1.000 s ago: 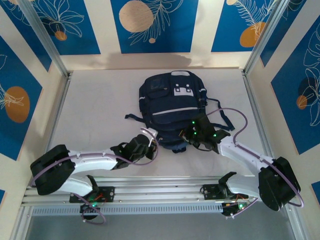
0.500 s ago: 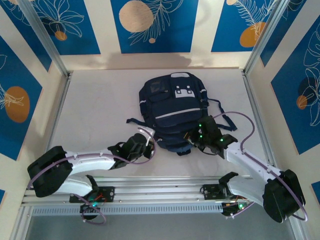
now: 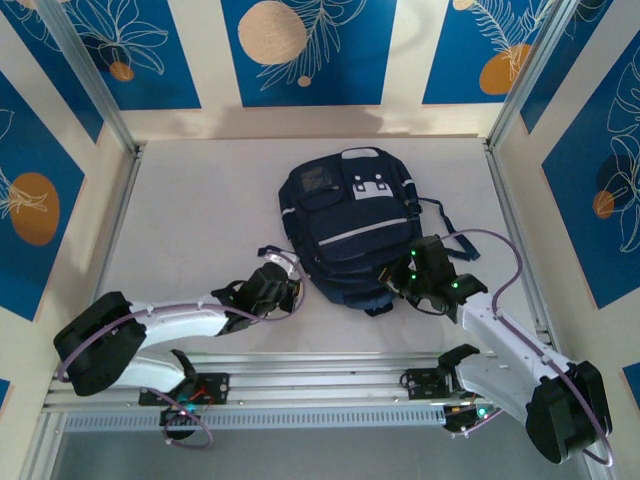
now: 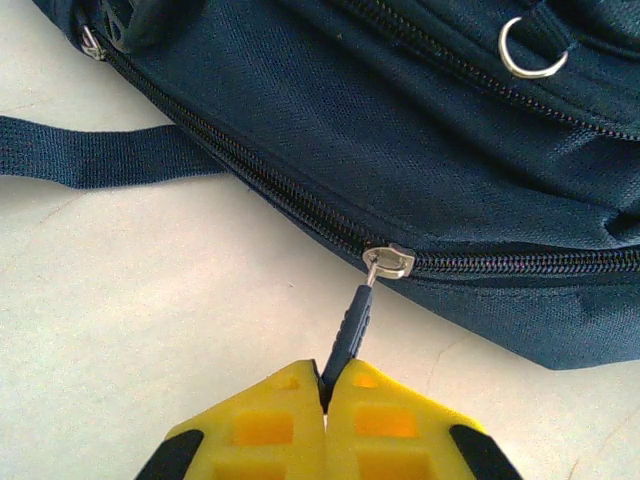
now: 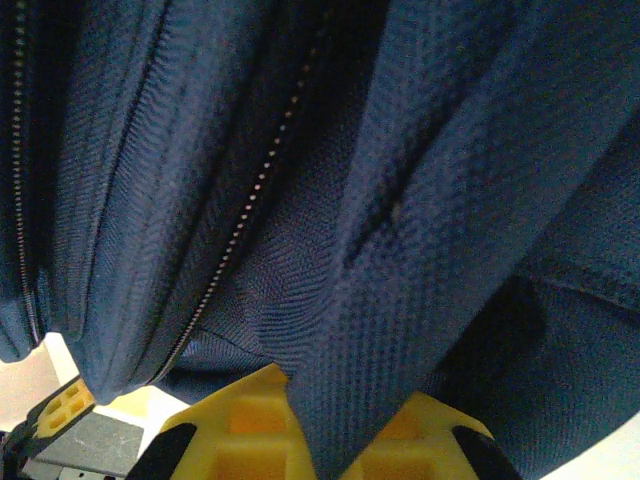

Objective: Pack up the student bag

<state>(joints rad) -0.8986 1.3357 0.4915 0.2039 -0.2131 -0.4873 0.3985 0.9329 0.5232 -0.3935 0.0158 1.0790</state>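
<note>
The zip is still partly open, so next my left gripper needs to move outward toward the loose blue strap [image 4: 110, 156], but the zipper pull [image 4: 348, 335] will slip out of its closed fingers.
The student bag [image 3: 345, 225], a navy backpack with white patches and a light stripe, lies flat mid-table, its bottom end toward the arms. My left gripper [image 3: 291, 290] sits at the bag's near-left edge. In the left wrist view it [image 4: 326, 385] is shut on the dark zipper pull [image 4: 348, 335], which hangs from the silver slider [image 4: 388, 262] on the partly open zip. My right gripper [image 3: 393, 281] is at the bag's near-right corner. There it [image 5: 345, 420] is shut on a fold of the bag's blue fabric [image 5: 400, 300], which bulges out between the yellow fingers.
A loose blue strap [image 4: 90, 150] lies on the table left of the zip, and a metal ring [image 4: 530, 55] sits higher on the bag. More straps [image 3: 445, 215] trail off its right side. Metal rails [image 3: 320, 370] cross the near edge; upright posts and panels enclose the table.
The right gripper has drawn back to the right and nearer, dragging the bag's near end with it. The left gripper has slid slightly left, still holding the zipper pull.
</note>
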